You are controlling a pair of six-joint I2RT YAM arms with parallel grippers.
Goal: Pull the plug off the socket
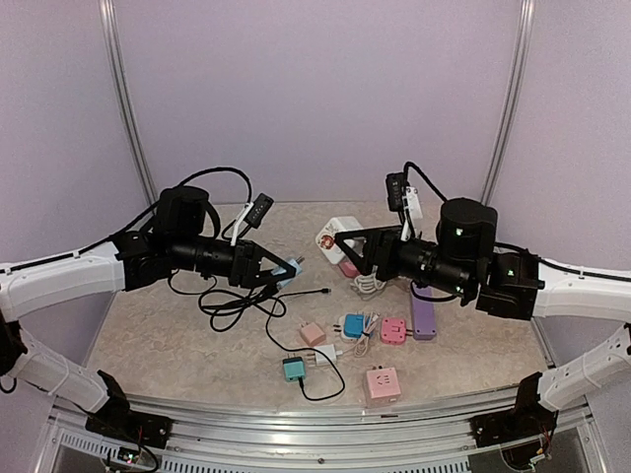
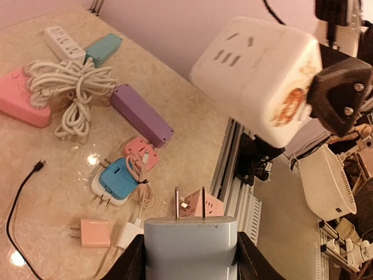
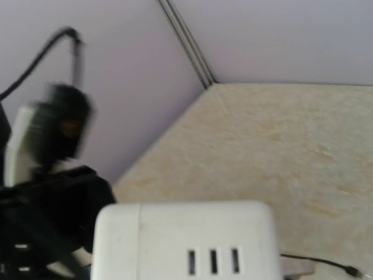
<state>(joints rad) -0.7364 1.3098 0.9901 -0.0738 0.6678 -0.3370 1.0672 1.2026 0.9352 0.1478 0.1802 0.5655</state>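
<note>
I need to lower the unplugged socket with my right gripper onto bare tabletop by the small pink adaptor, above it and to the left in the top view, and release.
My left gripper (image 1: pixel 284 268) is shut on a light blue plug (image 2: pixel 190 245); its two metal prongs stick out free in the air, and black fingers (image 2: pixel 125 265) press both of its sides. A white cube socket (image 2: pixel 256 76) hangs above the table a short way off, held by my right gripper (image 1: pixel 345 241), one black finger (image 2: pixel 341 93) on its side. The plug (image 1: pixel 291 266) and the socket (image 1: pixel 340 235) are apart, with a clear gap between them. In the right wrist view the socket (image 3: pixel 183 239) fills the bottom, three slots showing; the fingers are hidden.
On the table lie a pink power strip (image 2: pixel 23 99) with a coiled white cable (image 2: pixel 67 87), a purple block (image 2: pixel 141 114), a blue adaptor (image 2: pixel 119 178), small pink adaptors (image 2: pixel 93 233), a teal adaptor (image 1: pixel 294 369) and a black cable (image 1: pixel 237 301). The table's front rail (image 1: pixel 325 419) runs along the near edge.
</note>
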